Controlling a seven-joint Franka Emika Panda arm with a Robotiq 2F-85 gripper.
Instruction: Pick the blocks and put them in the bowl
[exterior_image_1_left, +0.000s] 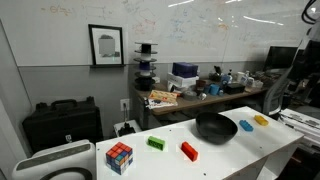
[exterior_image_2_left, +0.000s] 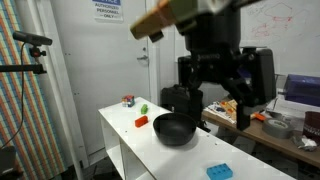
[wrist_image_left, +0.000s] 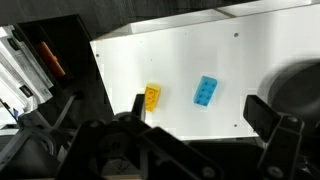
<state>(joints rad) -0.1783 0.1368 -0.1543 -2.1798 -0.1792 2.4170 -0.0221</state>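
My gripper lowers next and turns its open fingers to straddle the long sides of the blue block (exterior_image_2_left: 219, 171) (wrist_image_left: 207, 91), which lies far below, slanted.
The black bowl (exterior_image_1_left: 215, 127) stands on the white table (exterior_image_1_left: 230, 155). In that exterior view the green block (exterior_image_1_left: 156, 143) and red block (exterior_image_1_left: 189, 150) lie to its left. The blue block (exterior_image_1_left: 246, 126) and yellow block (exterior_image_1_left: 261, 120) lie to its right. My gripper (exterior_image_2_left: 215, 95) is open and empty, high above the table, near the bowl (exterior_image_2_left: 175, 128). In the wrist view the yellow block (wrist_image_left: 152, 97) and blue block (wrist_image_left: 207, 91) lie far below the open jaws (wrist_image_left: 200, 112), with the bowl (wrist_image_left: 295, 85) at the right edge. The red block (exterior_image_2_left: 142, 122), green block (exterior_image_2_left: 144, 108) and blue block (exterior_image_2_left: 219, 171) also show.
A multicoloured puzzle cube (exterior_image_1_left: 119, 156) sits near the table's end beyond the green block; it also shows in an exterior view (exterior_image_2_left: 128, 100). A black case (exterior_image_1_left: 62, 122) and a cluttered desk (exterior_image_1_left: 200, 95) stand behind the table. A tripod camera (exterior_image_2_left: 30, 40) stands beside it.
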